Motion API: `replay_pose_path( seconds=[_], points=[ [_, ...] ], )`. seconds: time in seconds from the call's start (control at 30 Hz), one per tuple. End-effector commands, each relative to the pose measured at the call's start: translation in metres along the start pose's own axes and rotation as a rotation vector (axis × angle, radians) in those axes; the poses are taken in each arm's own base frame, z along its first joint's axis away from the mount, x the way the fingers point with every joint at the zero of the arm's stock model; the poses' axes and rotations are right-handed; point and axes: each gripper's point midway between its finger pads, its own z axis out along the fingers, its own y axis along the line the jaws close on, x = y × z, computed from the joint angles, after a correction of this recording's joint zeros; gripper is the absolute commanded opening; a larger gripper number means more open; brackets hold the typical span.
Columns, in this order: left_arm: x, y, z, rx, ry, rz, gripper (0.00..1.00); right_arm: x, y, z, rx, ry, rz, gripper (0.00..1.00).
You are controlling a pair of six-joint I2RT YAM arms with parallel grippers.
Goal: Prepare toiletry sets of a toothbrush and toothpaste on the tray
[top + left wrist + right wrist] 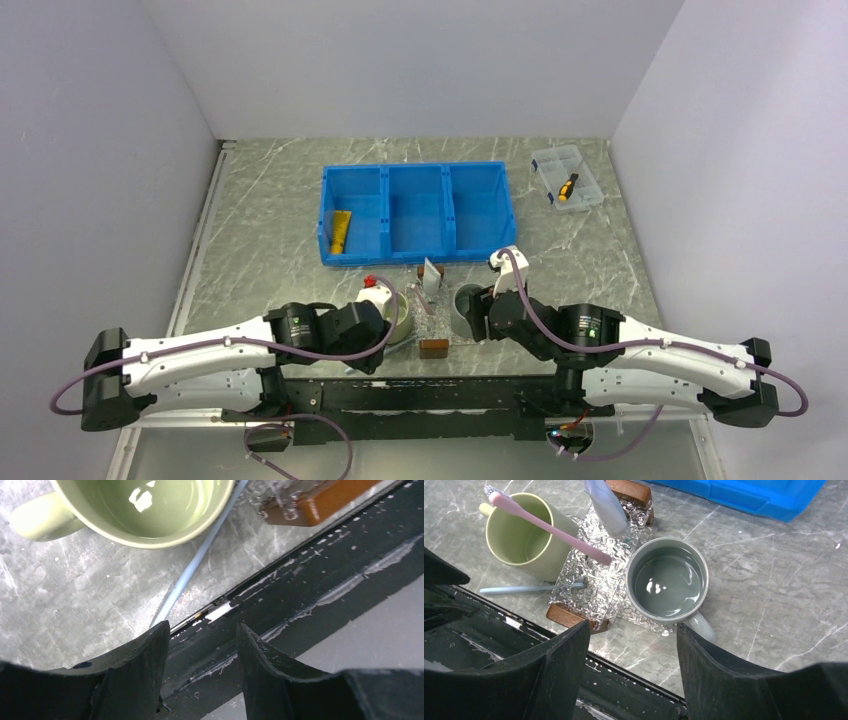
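The left gripper should next move down toward the green mug (pixel 140 515) and onto the pale blue toothbrush's handle (pixel 183 581), because that part of the handle sticks out bare past the green mug's rim.
The tray (pixel 596 592) of crinkled clear plastic lies between two mugs, with a brown handle (pixel 569 616) at its near end. A pale blue toothbrush (pixel 516 589) rests flat on the table, its head on the tray's edge. In the left wrist view this toothbrush (pixel 197 557) runs past the green mug (pixel 140 515) and ends just beside one fingertip. The toothpaste (pixel 605 505) leans up at the tray's far end. A pink toothbrush (pixel 549 527) stands up from the tray beside the green mug. My left gripper (pixel 202 627) is open and empty over the table's front edge. My right gripper (pixel 631 630) is open, empty, near the grey mug (pixel 667 582).
A big blue three-compartment bin (pixel 417 212) stands behind the tray, with a yellow tube (pixel 340 232) in its left compartment. A clear lidded box (pixel 567 178) sits at the back right. The black rail (pixel 310 580) runs along the table's near edge.
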Motion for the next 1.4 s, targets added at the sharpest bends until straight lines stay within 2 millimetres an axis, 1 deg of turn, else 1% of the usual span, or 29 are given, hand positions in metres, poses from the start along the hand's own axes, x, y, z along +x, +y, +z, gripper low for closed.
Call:
replay_pose_path(
  seconds=[0.0, 0.27, 0.4, 0.57, 0.77, 0.97, 1.23, 1.37],
  points=[
    [-0.007, 0.001, 0.015, -0.032, -0.059, -0.083, 0.58, -0.014, 0.014, -0.003, -0.048, -0.029, 0.043, 0.66],
    [0.002, 0.017, 0.038, -0.132, -0.041, -0.060, 0.60, -0.009, 0.011, -0.004, -0.048, -0.019, 0.055, 0.66],
    [0.005, 0.020, 0.048, -0.155, -0.028, -0.042, 0.60, -0.007, 0.011, -0.003, -0.047, -0.015, 0.058, 0.66],
    [0.006, 0.020, 0.057, -0.162, -0.021, -0.020, 0.58, -0.006, 0.011, -0.002, -0.045, -0.011, 0.062, 0.66],
    [0.008, 0.018, 0.064, -0.154, -0.004, 0.012, 0.54, -0.006, 0.011, -0.001, -0.043, -0.010, 0.060, 0.66],
    [0.012, 0.019, 0.073, -0.165, 0.008, 0.019, 0.52, -0.004, 0.013, 0.000, -0.048, -0.005, 0.060, 0.66],
    [0.017, 0.021, 0.080, -0.182, 0.031, 0.028, 0.42, -0.002, 0.012, 0.000, -0.048, -0.003, 0.065, 0.66],
    [0.019, 0.022, 0.083, -0.188, 0.040, 0.034, 0.33, -0.003, 0.013, 0.000, -0.050, -0.003, 0.067, 0.66]
  ],
)
